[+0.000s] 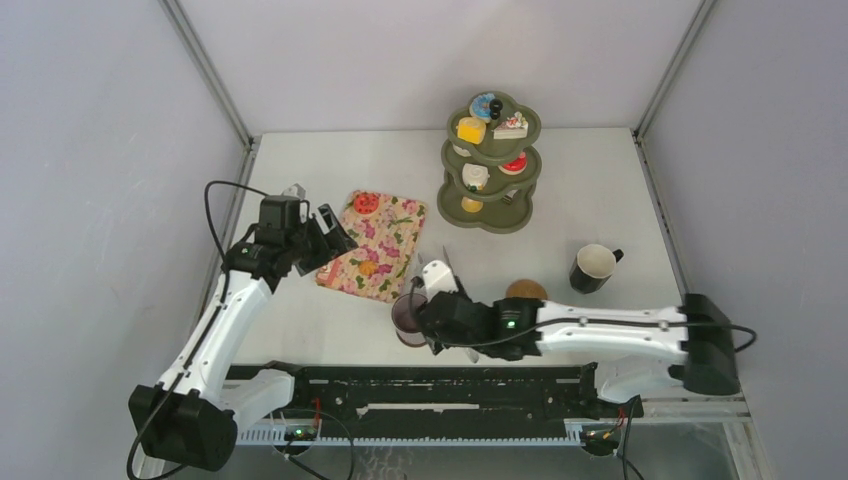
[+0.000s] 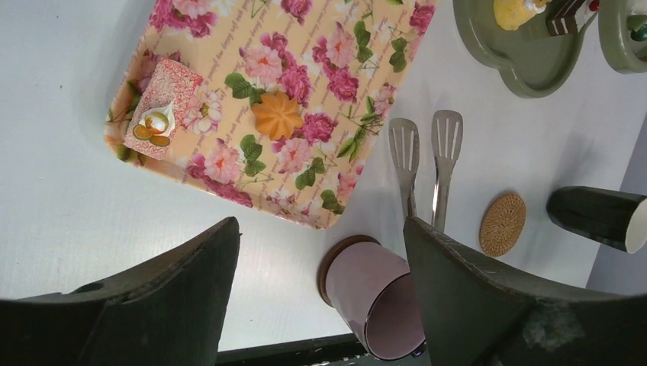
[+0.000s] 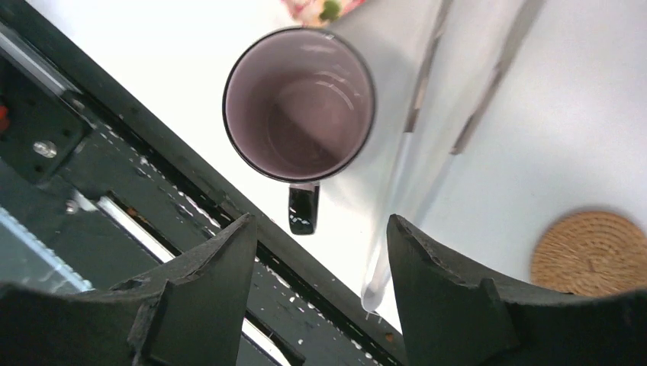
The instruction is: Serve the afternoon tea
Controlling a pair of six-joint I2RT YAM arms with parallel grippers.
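My right gripper should go from the mauve mug to the dark green mug's handle (image 1: 619, 255), which points outward to its right in the top view.
A mauve mug (image 3: 299, 103) stands upright on a brown coaster (image 2: 336, 255) near the table's front edge, its dark handle (image 3: 303, 210) pointing at my right gripper (image 3: 320, 229). That gripper is open, and the handle lies just beyond its fingertips, untouched. My left gripper (image 2: 320, 252) hangs open and empty above the near end of the floral tray (image 2: 229, 164). On the tray lie a pink cake slice (image 2: 156, 110) and an orange pastry (image 2: 277, 114). A dark green mug (image 1: 595, 267) stands at the right. More pastries, among them a yellow cube (image 1: 471, 130), sit on the green tiered stand (image 1: 490, 215).
Metal tongs (image 2: 427, 152) lie to the right of the tray and the mauve mug, close beside my right gripper. A woven coaster (image 1: 526, 290) lies to the right of them. The black rail (image 1: 420, 385) runs along the table's front edge just in front of the mug.
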